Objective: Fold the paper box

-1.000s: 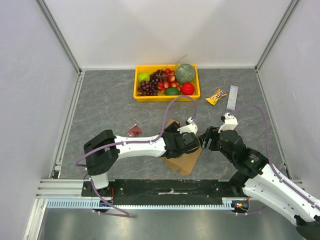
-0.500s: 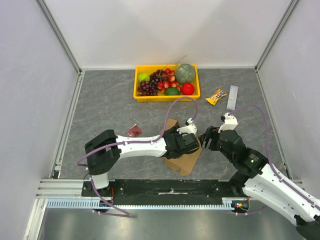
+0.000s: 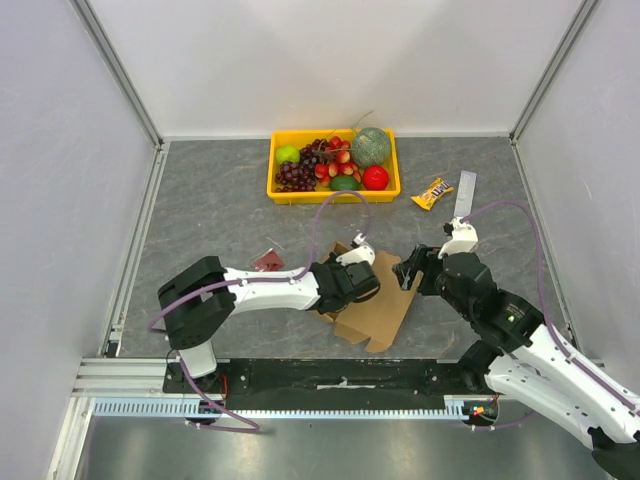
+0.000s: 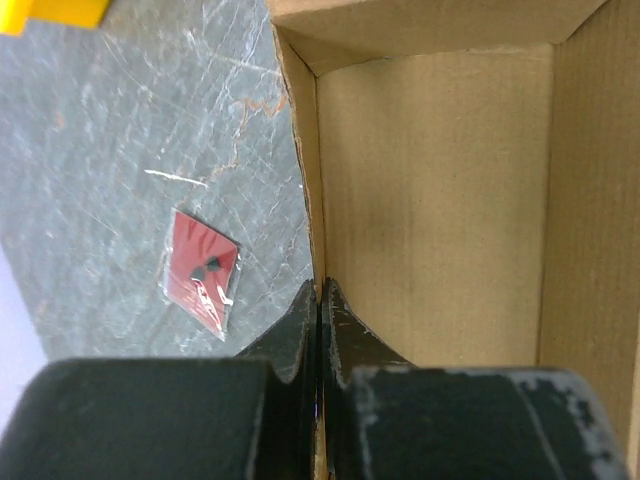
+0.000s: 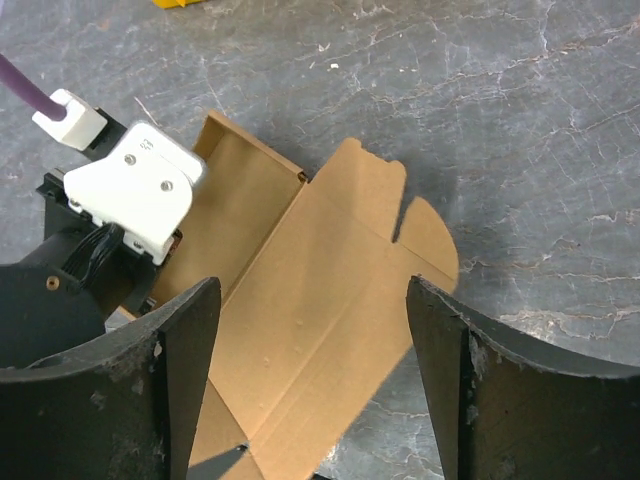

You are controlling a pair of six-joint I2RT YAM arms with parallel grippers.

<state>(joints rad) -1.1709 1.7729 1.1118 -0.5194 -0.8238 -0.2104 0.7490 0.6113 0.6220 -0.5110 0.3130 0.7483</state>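
The robot's right gripper will next move its open fingers down and backward to both sides of the lid's free long edge (image 3: 404,307) (image 5: 384,378) and close, because the lid's edge lies unheld below it and slightly back.
The paper box (image 3: 378,308) is brown cardboard, lying partly unfolded on the grey table between the two arms. My left gripper (image 3: 338,290) is shut on its left upright wall. In the left wrist view that thin wall (image 4: 312,180) runs straight into the closed gripper (image 4: 320,300), and the box's inner panel (image 4: 430,200) fills the right side. My right gripper (image 3: 410,270) hovers open over the box's right end. From the right wrist view, the flat panel and its rounded flaps (image 5: 330,240) lie below the gripper (image 5: 313,288), untouched.
A yellow tray (image 3: 283,192) of fruit stands at the back centre. A small dark-red packet (image 3: 268,262) lies just left of the box and shows again as the packet (image 4: 203,270). A yellow candy packet (image 3: 432,193) and a pale strip (image 3: 466,194) lie at the back right.
My left gripper has closed on the box wall and drawn back to the left. The box has spread out flatter to the right. My right gripper has opened a little wider.
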